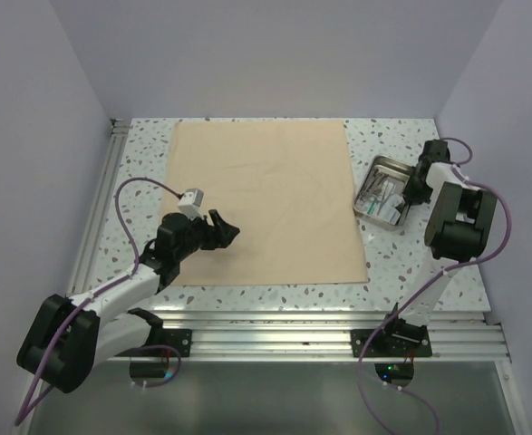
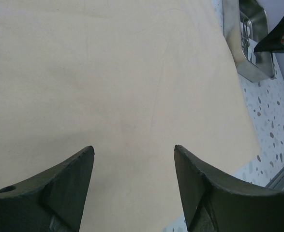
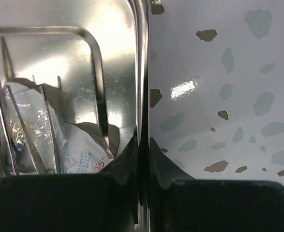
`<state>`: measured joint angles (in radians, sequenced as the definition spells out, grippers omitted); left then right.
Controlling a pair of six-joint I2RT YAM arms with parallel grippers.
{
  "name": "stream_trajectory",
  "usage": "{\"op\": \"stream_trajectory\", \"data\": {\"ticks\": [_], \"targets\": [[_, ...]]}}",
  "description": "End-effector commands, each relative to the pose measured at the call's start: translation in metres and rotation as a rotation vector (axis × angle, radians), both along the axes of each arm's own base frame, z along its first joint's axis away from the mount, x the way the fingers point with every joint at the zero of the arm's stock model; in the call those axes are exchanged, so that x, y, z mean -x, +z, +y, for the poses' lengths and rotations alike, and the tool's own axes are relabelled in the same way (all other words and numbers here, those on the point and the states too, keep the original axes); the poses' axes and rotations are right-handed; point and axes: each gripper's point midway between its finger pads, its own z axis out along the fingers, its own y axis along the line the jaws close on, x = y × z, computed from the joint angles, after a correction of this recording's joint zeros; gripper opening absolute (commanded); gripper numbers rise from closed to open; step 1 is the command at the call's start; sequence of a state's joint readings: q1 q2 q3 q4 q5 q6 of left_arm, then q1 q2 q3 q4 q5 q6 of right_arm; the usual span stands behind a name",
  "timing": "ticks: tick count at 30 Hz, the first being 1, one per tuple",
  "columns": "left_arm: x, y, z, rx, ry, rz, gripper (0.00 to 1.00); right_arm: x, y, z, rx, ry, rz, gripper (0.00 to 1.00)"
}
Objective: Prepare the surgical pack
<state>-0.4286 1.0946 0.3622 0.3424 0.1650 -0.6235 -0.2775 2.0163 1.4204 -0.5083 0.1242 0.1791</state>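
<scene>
My right gripper should lift the tray across to the left in the top view, lower it there and let it go, because the sheet's bare half by the tray lies on that side of the gripper.
A tan cloth sheet [image 1: 264,199] lies flat on the speckled table; it fills the left wrist view [image 2: 112,87]. A small steel tray [image 1: 374,178] with metal tools and clear packets [image 3: 79,150] sits just right of the sheet. My right gripper [image 1: 413,192] is shut on the tray's right rim [image 3: 142,87], one finger inside and one outside. My left gripper [image 1: 222,228] is open and empty, raised over the sheet's near left part [image 2: 133,147]. The tray also shows at the top right of the left wrist view [image 2: 246,43].
White walls enclose the table on three sides. An aluminium rail [image 1: 320,337] runs along the near edge, another [image 1: 102,199] along the left side. Bare speckled table [image 1: 429,263] lies right of and in front of the tray.
</scene>
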Motion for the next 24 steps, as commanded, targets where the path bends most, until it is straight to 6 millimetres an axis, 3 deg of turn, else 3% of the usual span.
{"op": "stream_trajectory", "data": {"ticks": [1,11,24], "targets": [[-0.005,0.009,-0.002,-0.004,-0.007,-0.056,0.71,-0.005,0.004,-0.002,-0.026,-0.035,-0.053,0.01],[-0.005,0.008,-0.003,-0.012,-0.008,-0.057,0.71,0.000,0.026,0.015,-0.145,-0.067,-0.167,0.00],[-0.006,0.004,-0.003,-0.022,-0.005,-0.049,0.71,0.028,0.085,0.043,-0.253,-0.096,-0.324,0.00]]}}
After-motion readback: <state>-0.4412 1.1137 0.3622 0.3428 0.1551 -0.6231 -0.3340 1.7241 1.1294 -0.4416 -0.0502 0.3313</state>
